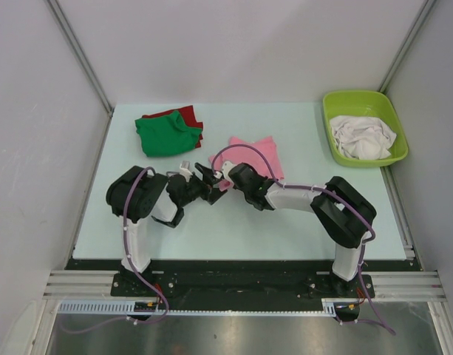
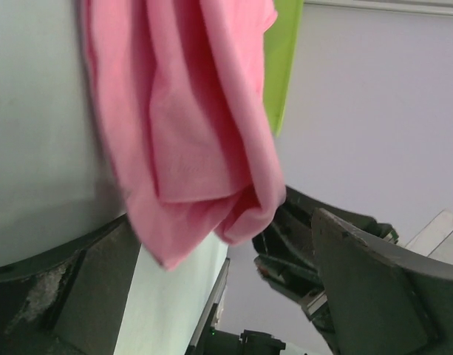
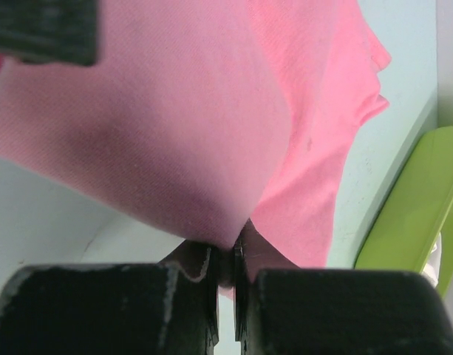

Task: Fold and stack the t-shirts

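Observation:
The pink t-shirt's fold point(image 2: 189, 126) is held up by my right gripper and still hangs beyond the open fingers of my left gripper, so my left gripper will move outward and toward it, with one finger on each side of it.
A pink t-shirt point(image 1: 257, 154) lies crumpled at mid-table. Its near-left corner is lifted, and my right gripper point(image 1: 225, 179) is shut on that corner. In the right wrist view the pink cloth point(image 3: 211, 111) is pinched between the closed jaws of the right gripper point(image 3: 225, 296). My left gripper point(image 1: 205, 177) stands open just left of that corner. In the left wrist view the pink fold point(image 2: 189, 126) hangs above the wide-apart fingers point(image 2: 381, 288) without touching them. A folded green t-shirt point(image 1: 165, 134) rests on a red one point(image 1: 189, 115) at the back left. White t-shirts point(image 1: 366, 137) lie bunched in the tub.
The lime-green tub point(image 1: 331, 122) stands at the back right, on the pale mat, and also shows in the right wrist view point(image 3: 411, 207). Grey walls close in the table on three sides. Both arms meet at the table's middle.

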### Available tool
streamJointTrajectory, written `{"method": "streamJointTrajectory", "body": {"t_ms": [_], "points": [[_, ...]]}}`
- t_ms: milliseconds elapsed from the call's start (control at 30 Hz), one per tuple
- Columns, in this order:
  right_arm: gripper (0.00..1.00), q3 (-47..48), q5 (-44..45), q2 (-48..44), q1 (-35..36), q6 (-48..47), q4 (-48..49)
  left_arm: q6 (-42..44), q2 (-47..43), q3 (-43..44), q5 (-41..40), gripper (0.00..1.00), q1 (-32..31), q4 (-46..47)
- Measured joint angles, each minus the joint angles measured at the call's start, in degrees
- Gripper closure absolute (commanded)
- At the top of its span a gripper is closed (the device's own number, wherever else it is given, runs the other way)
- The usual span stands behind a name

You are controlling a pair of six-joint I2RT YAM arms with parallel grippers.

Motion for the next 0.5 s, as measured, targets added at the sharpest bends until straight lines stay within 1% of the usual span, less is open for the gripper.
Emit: {"method": "streamJointTrajectory", "body": {"t_ms": [100, 200, 300, 500], "points": [[1.00, 0.0, 0.0, -0.2, 0.3, 0.6, -0.6, -1.5, 2.9, 1.9, -0.5, 0.00, -0.5, 3.6], [1.00, 0.0, 0.2, -0.5, 0.6, 1.5, -0.7, -2.4, 4.9, 4.0, -0.9, 0.00, -1.3, 5.3], [1.00, 0.0, 0.3, -1.2, 0.9, 1.8, -0.9, -2.5, 6.0, 6.1, -1.0, 0.00, -2.3, 4.6], [1.00, 0.0, 0.5, -2.7, 2.7, 2.0, -1.9, -2.3, 7.2, 10.8, -1.0, 0.00, -4.2, 0.3]]}}
